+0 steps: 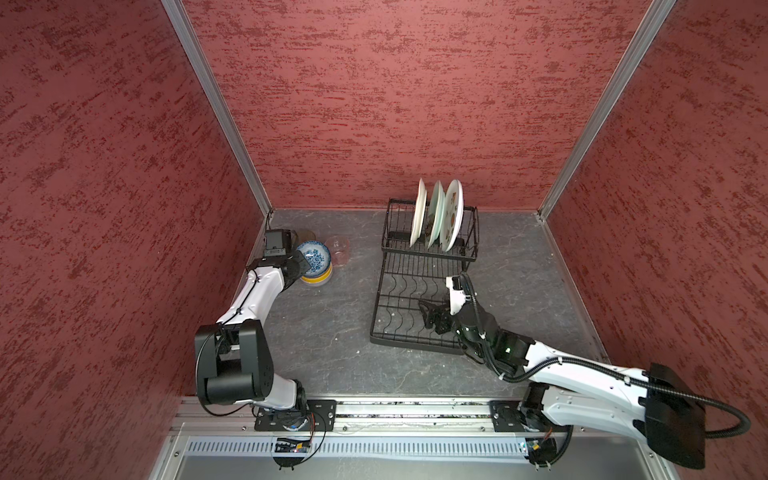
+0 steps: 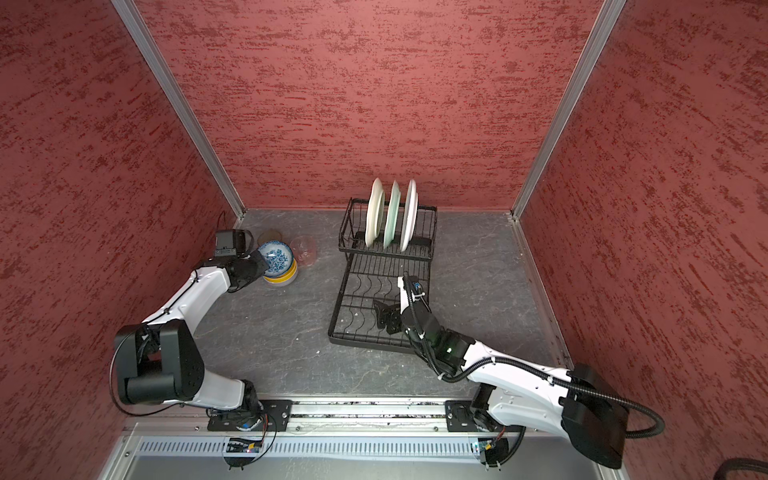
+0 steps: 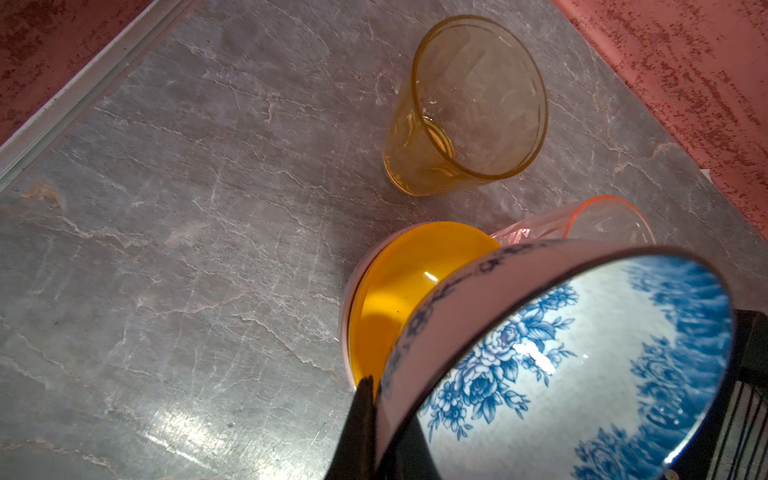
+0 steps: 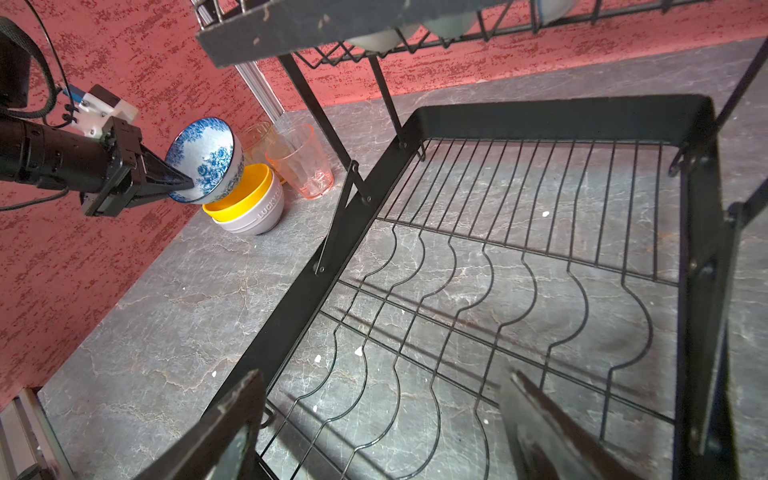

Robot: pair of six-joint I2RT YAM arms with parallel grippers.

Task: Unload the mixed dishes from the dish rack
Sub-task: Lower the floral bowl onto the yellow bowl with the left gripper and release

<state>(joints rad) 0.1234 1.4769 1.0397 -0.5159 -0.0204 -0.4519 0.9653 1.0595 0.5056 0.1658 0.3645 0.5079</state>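
Observation:
The open yellow bowl [image 3: 408, 284] is below, nested in the pale pink bowl. My left gripper should next lower the blue-white bowl [image 3: 582, 374] into the yellow bowl and let go of the blue-white bowl's rim.
The black wire dish rack [image 1: 399, 291] stands right of centre, with two white plates [image 1: 436, 212] and a pale green one upright in its raised back tier. Its flat front tier holds no dishes, and my right gripper [image 4: 382, 378] hovers open just above it. At the back left my left gripper [image 3: 374, 386] is shut on the rim of the blue-white bowl [image 3: 582, 374]. That bowl hangs tilted over the yellow bowl [image 4: 245, 191], which is nested in the pale pink bowl [image 4: 257, 216]. The amber glass [image 3: 478, 99] and the pinkish glass [image 4: 303, 166] stand upright beside the bowls.
The red left wall [image 1: 124, 208] and its aluminium corner post [image 1: 232, 124] run close behind my left arm. Bare grey stone tabletop [image 1: 332, 332] lies between the bowls and the rack. A metal rail [image 1: 415, 411] carrying both arm bases borders the front edge.

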